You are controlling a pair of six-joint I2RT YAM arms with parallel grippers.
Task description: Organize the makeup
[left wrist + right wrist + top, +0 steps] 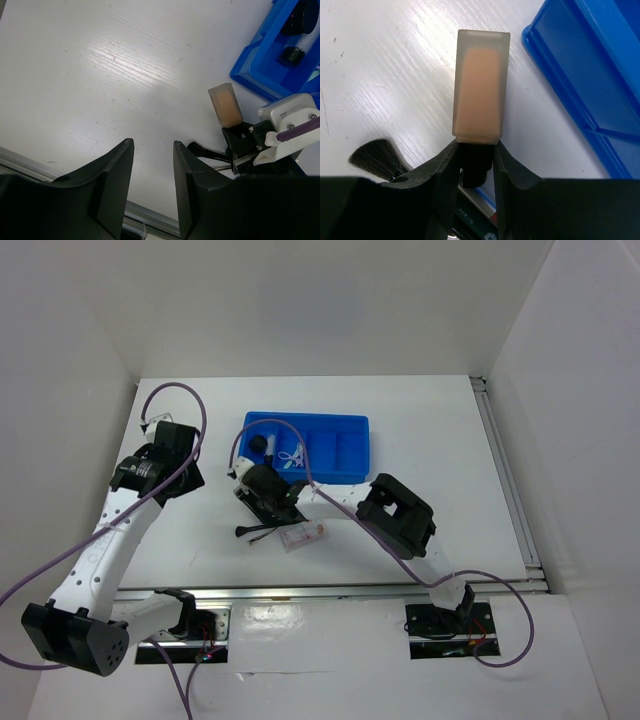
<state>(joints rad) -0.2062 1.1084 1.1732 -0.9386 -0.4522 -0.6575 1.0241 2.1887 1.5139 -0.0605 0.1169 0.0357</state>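
Observation:
My right gripper has the near side of the blue tray in its way, so it needs to move up and outward next, over the tray's section holding the black round piece (261, 449).
My right gripper (474, 145) is shut on the black cap of the frosted bottle of tan makeup (480, 90), low over the table beside the blue tray's (600, 75) left front corner. The bottle also shows in the left wrist view (226, 104). A black-tipped brush (372, 157) lies just left of the right fingers. A dark printed tube (475, 215) lies under the gripper. In the top view the brush (250, 531) and a pinkish clear packet (302, 535) lie in front of the right gripper (250, 480). My left gripper (153, 145) is open and empty over bare table to the left (185, 475).
The blue divided tray (345, 425) stands at the table's middle back, holding a black round piece (260, 443) and a pale clear piece (292, 457) in its left compartments. A metal rail (350, 590) runs along the front edge. White walls enclose the table.

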